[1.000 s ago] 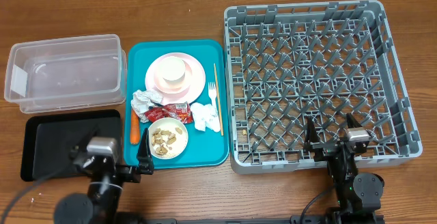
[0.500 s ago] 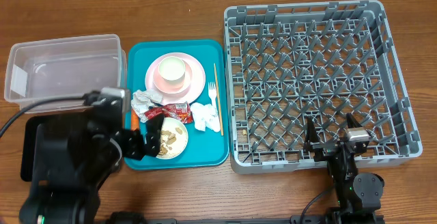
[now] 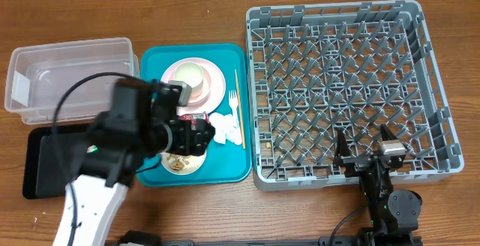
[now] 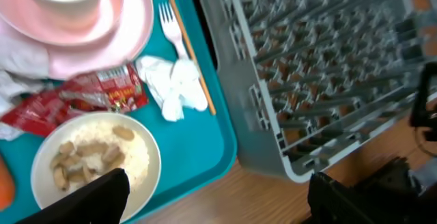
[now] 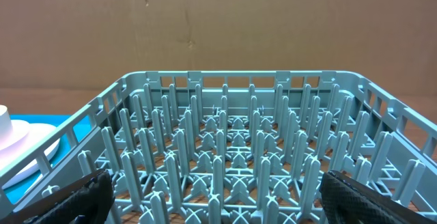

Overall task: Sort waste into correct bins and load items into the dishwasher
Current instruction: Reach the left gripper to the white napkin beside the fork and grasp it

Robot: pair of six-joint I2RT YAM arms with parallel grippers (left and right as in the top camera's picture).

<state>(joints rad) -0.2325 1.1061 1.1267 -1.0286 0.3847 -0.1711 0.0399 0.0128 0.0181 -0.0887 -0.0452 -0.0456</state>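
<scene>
Next, my left gripper shifts toward the dish rack (image 3: 352, 88) and lowers onto the crumpled napkin (image 4: 174, 84), which lies uncovered over the white fork's handle.
My left gripper (image 3: 191, 136) (image 4: 218, 207) is open and empty, hovering over the teal tray's front part. Under it in the left wrist view are a white bowl of rice and beige scraps (image 4: 95, 156), the red wrapper (image 4: 89, 94), a crumpled napkin (image 4: 174, 84), the white fork (image 4: 171, 26) and the chopstick (image 4: 188, 53). The pink plate (image 3: 217, 88) carries a white bowl (image 3: 191, 77). The carrot's end shows at the edge (image 4: 3, 183). My right gripper (image 3: 364, 152) (image 5: 218, 197) is open and empty at the grey dish rack's (image 3: 352, 88) front edge.
The clear tub (image 3: 67, 73) stands at the far left, with the black tray (image 3: 45, 163) in front of it, partly under my left arm. The teal tray (image 3: 225, 167) lies between the bins and the rack.
My left arm has risen from the table's front edge and swung forward and right over the teal tray, now covering the wrapper, a napkin and the carrot from above. The right arm has not moved.
</scene>
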